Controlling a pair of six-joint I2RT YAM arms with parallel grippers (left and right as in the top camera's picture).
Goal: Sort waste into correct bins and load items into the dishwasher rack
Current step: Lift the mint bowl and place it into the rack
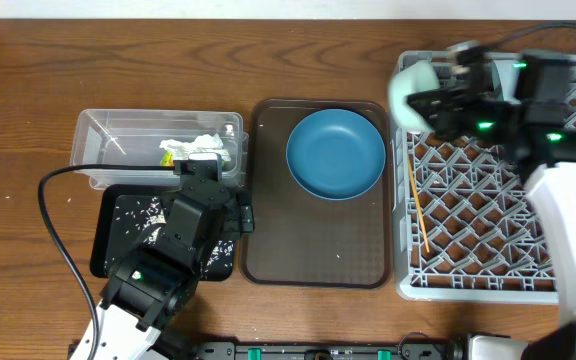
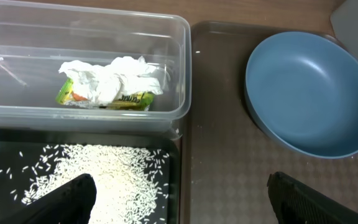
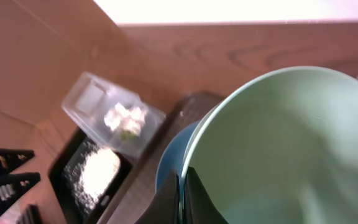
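The bowl sticks out over the rack's edge, so my right gripper should go down and right in the overhead view, to the rack (image 1: 478, 215) slots below, to release.
My right gripper (image 1: 432, 100) is shut on the rim of the pale-green bowl (image 1: 411, 92), held tilted over the far left corner of the grey dishwasher rack (image 1: 478, 215). In the right wrist view the fingers (image 3: 169, 202) pinch the bowl (image 3: 278, 143). One chopstick (image 1: 418, 205) lies in the rack. The dark-blue plate (image 1: 335, 153) sits on the brown tray. The white napkin (image 2: 114, 78) and the yellow-green wrapper (image 2: 129, 99) lie in the clear tub (image 1: 103, 130). Rice grains (image 2: 104, 180) are heaped in the black tray (image 1: 108, 240). My left gripper (image 1: 218, 192) hangs open and empty above that tray's right edge.
The brown serving tray (image 1: 318, 240) lies between the bins and the rack, bare apart from the plate. My left arm's cable (image 1: 53, 215) loops over the table on the left. My right arm (image 1: 568, 210) reaches across the rack.
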